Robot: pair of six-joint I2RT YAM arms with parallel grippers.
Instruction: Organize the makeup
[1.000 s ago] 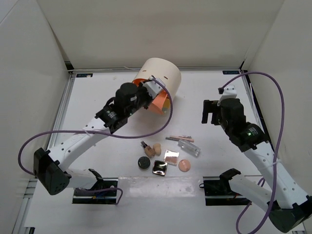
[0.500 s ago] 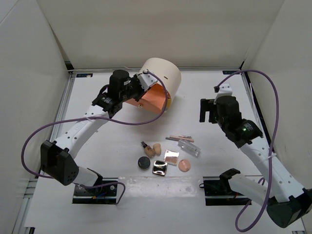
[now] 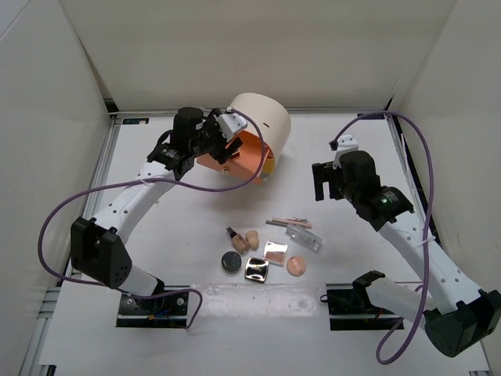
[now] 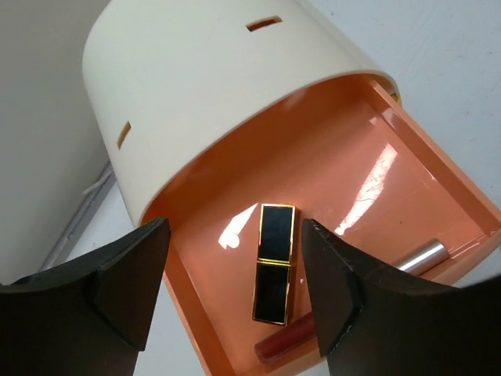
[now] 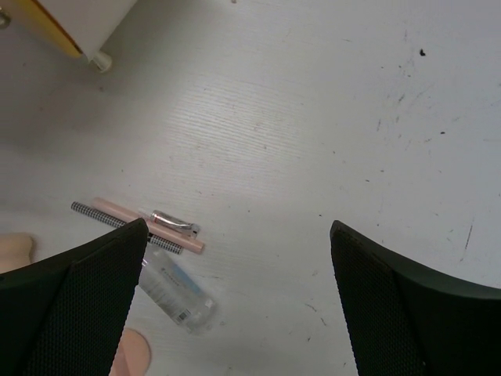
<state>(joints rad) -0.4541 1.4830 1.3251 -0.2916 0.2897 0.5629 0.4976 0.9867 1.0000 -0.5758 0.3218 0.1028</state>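
Note:
The pink pencil lies flat outside my fingers, so my open right gripper will next move down and to the left in the top view, onto the pencil.
My left gripper (image 4: pixel 235 301) hangs open over the pulled-out orange drawer (image 4: pixel 368 180) of the cream cylinder (image 3: pixel 262 121). A black and gold lipstick (image 4: pixel 275 262) lies flat on the drawer floor below the jaws, untouched, beside a red tube (image 4: pixel 286 338) and a silver-capped stick (image 4: pixel 419 257). The other makeup lies mid-table: black round compact (image 3: pixel 230 262), shiny square compact (image 3: pixel 256 270), peach puff (image 3: pixel 297 265), beige sponge (image 3: pixel 252 239), clear case (image 3: pixel 304 237), slim pencils (image 3: pixel 287 223). My right gripper (image 3: pixel 327 188) hovers open and empty to their upper right, with the pencils (image 5: pixel 141 223) and clear case (image 5: pixel 176 290) by its left finger.
White walls close in the table (image 3: pixel 156 235) at the back and on both sides. A second, rosy square compact (image 3: pixel 275 252) and a small brown bottle (image 3: pixel 233 236) lie among the makeup. The cylinder's foot (image 5: pixel 100 61) shows at the top left of the right wrist view.
My left arm has swung up and left over the drawer and its jaws have spread apart. The right arm has drifted slightly left and away from the base.

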